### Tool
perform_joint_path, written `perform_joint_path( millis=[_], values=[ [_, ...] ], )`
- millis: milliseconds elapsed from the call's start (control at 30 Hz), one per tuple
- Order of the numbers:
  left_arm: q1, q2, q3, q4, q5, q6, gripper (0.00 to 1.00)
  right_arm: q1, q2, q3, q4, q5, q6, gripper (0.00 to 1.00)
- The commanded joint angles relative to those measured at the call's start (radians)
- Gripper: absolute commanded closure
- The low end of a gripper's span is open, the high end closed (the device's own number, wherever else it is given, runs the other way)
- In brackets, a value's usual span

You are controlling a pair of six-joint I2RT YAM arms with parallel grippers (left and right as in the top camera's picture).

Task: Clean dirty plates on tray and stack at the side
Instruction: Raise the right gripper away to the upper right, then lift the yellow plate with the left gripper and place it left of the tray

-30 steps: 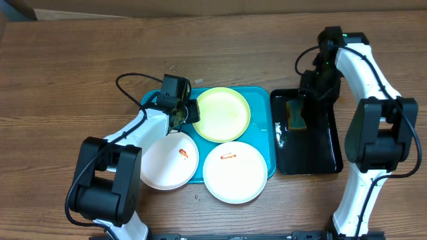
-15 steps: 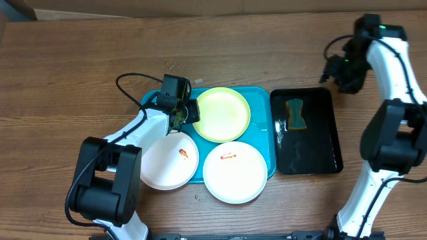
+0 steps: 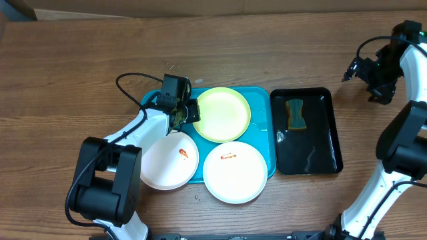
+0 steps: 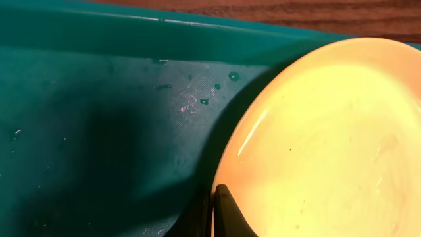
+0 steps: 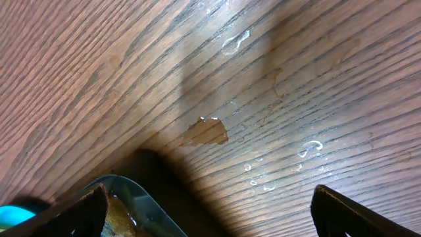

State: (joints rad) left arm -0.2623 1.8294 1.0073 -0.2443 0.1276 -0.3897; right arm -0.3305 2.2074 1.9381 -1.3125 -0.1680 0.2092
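Note:
I should next lift the smear-free plate in my left gripper up, across and down, and release it on the bare wood to the gripper's left in the overhead view.
The turquoise tray [image 3: 261, 100] carries a pale yellow-green plate [image 3: 221, 113] at its back, and no smear shows on that plate. Two white plates, one at the front left [image 3: 170, 162] and one at the front right [image 3: 235, 171], each bear a red-orange smear. My left gripper [image 3: 193, 111] is shut on the yellow-green plate's left rim. In the left wrist view the fingertips [image 4: 222, 214] pinch the plate's [image 4: 329, 145] edge over the tray [image 4: 99, 131]. My right gripper [image 3: 365, 81] hangs open and empty over bare wood, past the black tray's far right corner.
A small black tray [image 3: 320, 153] with water in it lies right of the turquoise one. A yellow-green sponge [image 3: 295, 113] rests inside it. The right wrist view shows that tray's corner [image 5: 141, 204] and water drops on the wood [image 5: 309, 148]. The front-left white plate overhangs the tray's rim.
My right gripper has lifted out of the black tray, swung to the far right and opened wide, leaving the sponge behind. The left jaws have closed onto the yellow-green plate's rim.

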Motion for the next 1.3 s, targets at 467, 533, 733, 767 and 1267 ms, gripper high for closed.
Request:
perform_joint_path(
  millis=[467, 533, 733, 767, 1267],
  values=[
    [0.01, -0.083, 0.154, 0.008, -0.004, 0.021, 0.96, 0.003, -0.042, 0.014, 0.003, -0.002, 0.001, 0.0],
    [0.0, -0.085, 0.186, -0.014, -0.005, 0.044, 0.96, 0.003, -0.042, 0.014, 0.003, -0.002, 0.001, 0.0],
    [-0.031, -0.085, 0.308, -0.105, -0.035, 0.082, 0.96, 0.003, -0.042, 0.014, 0.003, -0.002, 0.001, 0.0],
    [-0.049, -0.085, 0.34, -0.122, -0.047, 0.088, 0.96, 0.003, -0.042, 0.014, 0.003, -0.002, 0.001, 0.0],
    [-0.523, -0.084, 0.467, -0.121, -0.663, 0.331, 0.96, 0.003, -0.042, 0.014, 0.003, -0.002, 0.001, 0.0]
  ],
)
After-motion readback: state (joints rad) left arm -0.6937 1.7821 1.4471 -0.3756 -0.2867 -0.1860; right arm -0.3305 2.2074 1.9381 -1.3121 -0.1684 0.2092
